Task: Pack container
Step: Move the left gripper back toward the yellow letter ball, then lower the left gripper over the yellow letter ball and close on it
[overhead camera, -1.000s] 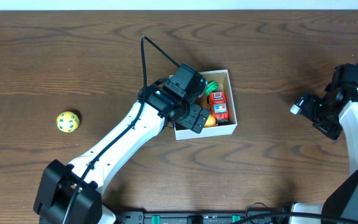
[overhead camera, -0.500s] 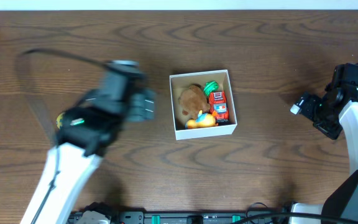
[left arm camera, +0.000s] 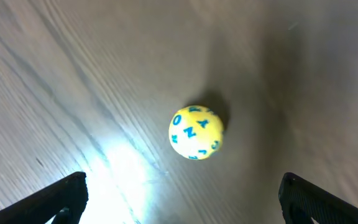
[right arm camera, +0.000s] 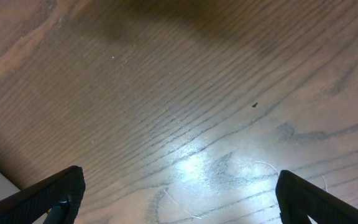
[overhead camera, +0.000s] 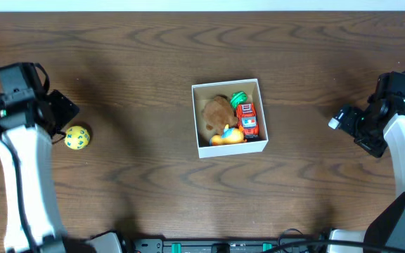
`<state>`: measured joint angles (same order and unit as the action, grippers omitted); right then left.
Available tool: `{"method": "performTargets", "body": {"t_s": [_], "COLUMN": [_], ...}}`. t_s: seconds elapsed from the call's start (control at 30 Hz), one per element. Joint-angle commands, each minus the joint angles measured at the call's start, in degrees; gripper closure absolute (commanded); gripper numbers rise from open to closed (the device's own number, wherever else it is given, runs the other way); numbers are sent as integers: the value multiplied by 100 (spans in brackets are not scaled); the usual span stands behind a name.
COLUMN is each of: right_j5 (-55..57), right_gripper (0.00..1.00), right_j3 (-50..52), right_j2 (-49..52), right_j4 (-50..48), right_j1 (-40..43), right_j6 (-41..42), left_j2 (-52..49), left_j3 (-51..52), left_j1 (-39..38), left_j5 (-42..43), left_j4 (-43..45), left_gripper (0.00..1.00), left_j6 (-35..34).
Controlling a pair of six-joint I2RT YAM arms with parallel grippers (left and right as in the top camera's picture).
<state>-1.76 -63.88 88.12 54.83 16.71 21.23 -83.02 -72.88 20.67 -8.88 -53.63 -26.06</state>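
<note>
My left gripper should move down to the yellow ball next, and then it should close its fingers around the ball's sides.
The container (overhead camera: 199, 119), a small white cardboard box, stands at the table's middle. It holds a brown plush toy (overhead camera: 216, 112), a red toy car (overhead camera: 247, 119), a green toy (overhead camera: 239, 97) and an orange toy (overhead camera: 225, 138). A yellow ball with blue letters (overhead camera: 76, 138) lies at the far left and shows in the left wrist view (left arm camera: 196, 132). My left gripper (overhead camera: 62, 109) is open and empty, just above and beside the ball (left arm camera: 182, 199). My right gripper (overhead camera: 344, 121) is open and empty over bare wood at the far right (right arm camera: 179, 199).
The dark wooden table (overhead camera: 153, 56) fills the overhead view. A white strip runs along the far edge. Black equipment sits at the front edge below the box.
My left arm has swung from the box, across the table to the far left, and now hangs by the yellow ball. The right arm has not moved.
</note>
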Motion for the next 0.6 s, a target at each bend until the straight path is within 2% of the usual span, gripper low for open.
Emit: {"method": "performTargets", "body": {"t_s": [0.0,0.23,0.57], "right_j5": [2,4,4], "right_gripper": [1,1,1], "right_j3": [24,24,24], "right_j2": [20,20,20], "right_j4": [-2,-2,0], "right_j1": [11,11,11], "right_j6": [-101,-164,-203], "left_j2": [-643,-1661,-2406], "left_j3": [90,90,90], "left_j1": [157,173,177], "left_j5": [291,291,444], "left_j4": [39,356,662], "left_gripper": [2,2,2], "left_j6": [-120,35,417]}}
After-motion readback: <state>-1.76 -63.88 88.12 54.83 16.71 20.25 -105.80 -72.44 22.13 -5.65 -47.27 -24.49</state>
